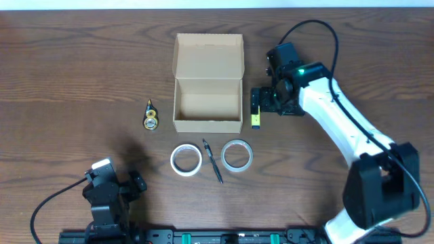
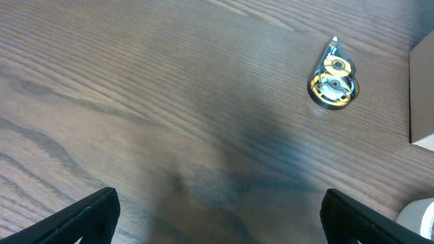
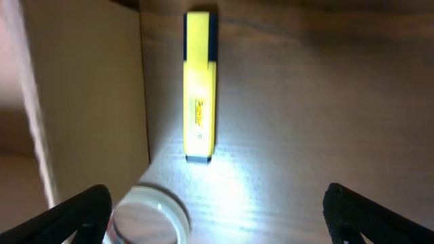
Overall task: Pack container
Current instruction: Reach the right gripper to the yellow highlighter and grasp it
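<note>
My right gripper's open fingers are above the highlighter, which lies flat beside the container. My right gripper should next go down onto the yellow highlighter's labelled body and close across its narrow width.
The tan cardboard container stands open at the table's middle, its flap lid laid back, its inside bare. It shows in the right wrist view and at the edge of the left wrist view. A yellow highlighter lies just right of it, also in the right wrist view. My right gripper is open above the highlighter. My left gripper is open and empty near the front left.
A correction-tape dispenser lies left of the box, also in the left wrist view. Two tape rolls and a pen lie in front of the box. One clear roll shows in the right wrist view.
</note>
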Robot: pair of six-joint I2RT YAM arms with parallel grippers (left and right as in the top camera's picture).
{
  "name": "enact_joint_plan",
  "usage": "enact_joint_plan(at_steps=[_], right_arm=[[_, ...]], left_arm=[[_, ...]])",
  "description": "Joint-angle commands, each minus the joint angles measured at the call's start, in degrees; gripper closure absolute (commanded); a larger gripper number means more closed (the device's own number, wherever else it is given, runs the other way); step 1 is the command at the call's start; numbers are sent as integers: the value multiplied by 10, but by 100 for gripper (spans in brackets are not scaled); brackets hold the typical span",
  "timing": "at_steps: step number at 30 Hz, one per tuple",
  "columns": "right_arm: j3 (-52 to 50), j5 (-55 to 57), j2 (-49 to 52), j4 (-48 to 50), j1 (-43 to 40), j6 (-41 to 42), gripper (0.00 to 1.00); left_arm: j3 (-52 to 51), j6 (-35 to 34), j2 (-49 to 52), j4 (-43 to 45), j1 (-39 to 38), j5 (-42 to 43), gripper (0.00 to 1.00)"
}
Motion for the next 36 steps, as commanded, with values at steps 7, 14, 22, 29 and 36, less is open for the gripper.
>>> enact_joint_plan(at_steps=[7, 14, 22, 29, 36], right_arm=[[9, 22, 23, 55, 3, 5, 1], [6, 35, 50, 72, 3, 8, 1], [6, 26, 125, 70, 3, 16, 1], [6, 27, 145, 69, 3, 29, 32], [6, 27, 153, 80, 3, 29, 34]], left_arm=[[-7, 9, -3, -4, 1, -6, 5], [-7, 9, -3, -4, 1, -6, 5], [-7, 9, -3, -4, 1, -6, 4], [-7, 9, -3, -4, 1, -6, 5], [-7, 9, -3, -4, 1, -6, 5]])
